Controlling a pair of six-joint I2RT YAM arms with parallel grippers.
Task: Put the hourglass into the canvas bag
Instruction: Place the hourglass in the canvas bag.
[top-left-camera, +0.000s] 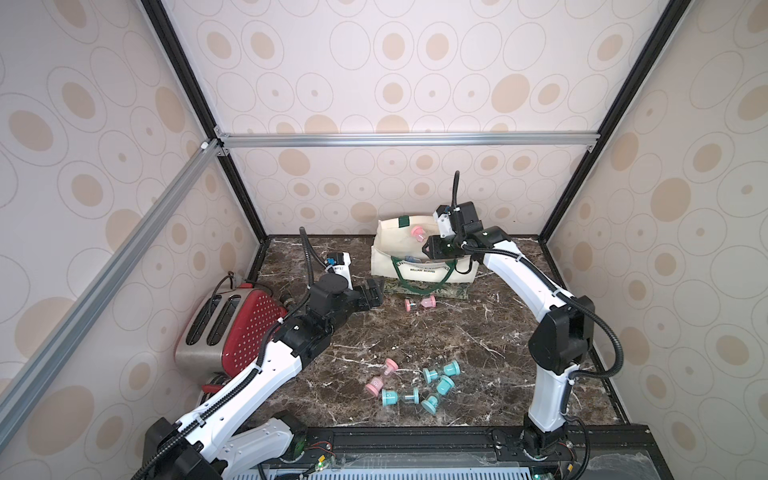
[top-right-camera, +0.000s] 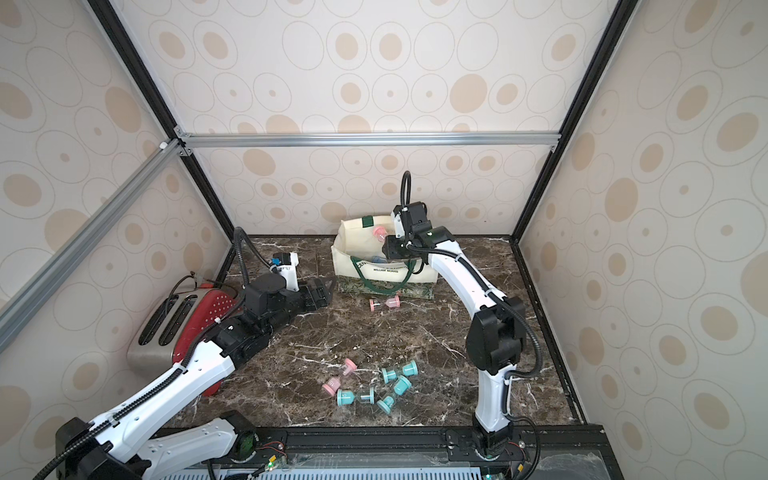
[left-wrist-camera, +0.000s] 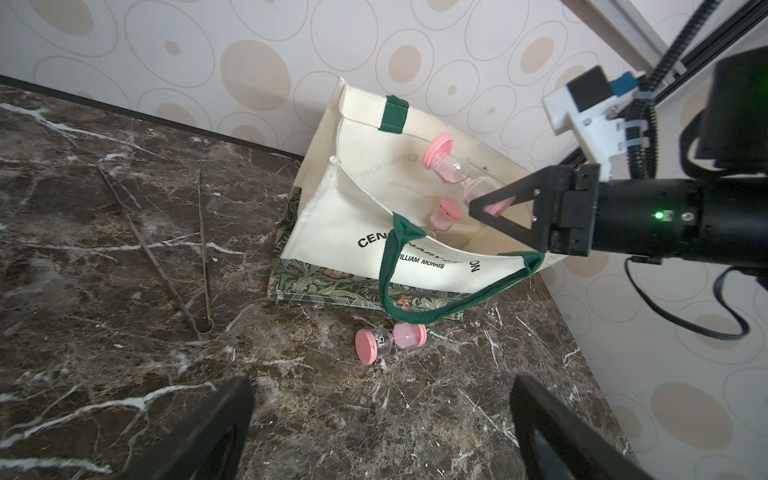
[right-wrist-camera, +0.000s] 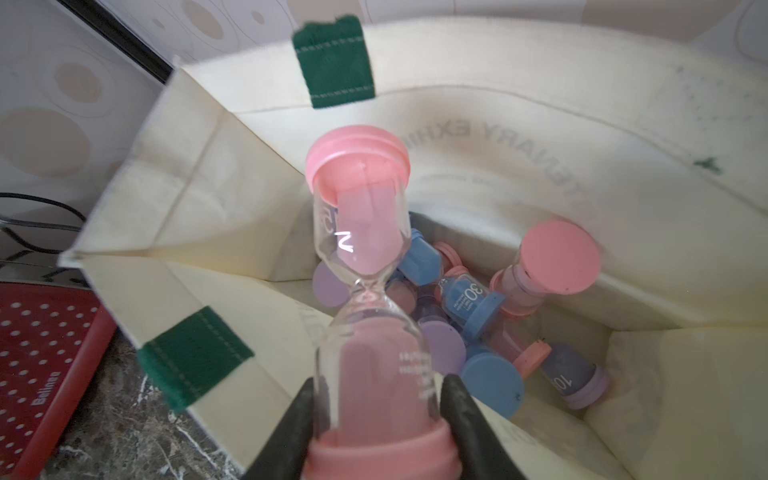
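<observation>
My right gripper is still high above the heap of hourglasses in the bag with the pink hourglass. It needs to go down into the bag and let go of the pink hourglass over them.
The cream canvas bag stands open at the back of the marble table, its green handle hanging down the front. My right gripper is shut on a pink hourglass, gripping one glass bulb just above its end cap. The hourglass hangs over the bag's open mouth, free end toward the far wall. My left gripper is open and empty, high over the table left of the bag.
Several blue, purple and pink hourglasses lie inside the bag. One pink hourglass lies before it. A pink one and several teal ones lie near the front. Metal tongs and a red toaster are at the left.
</observation>
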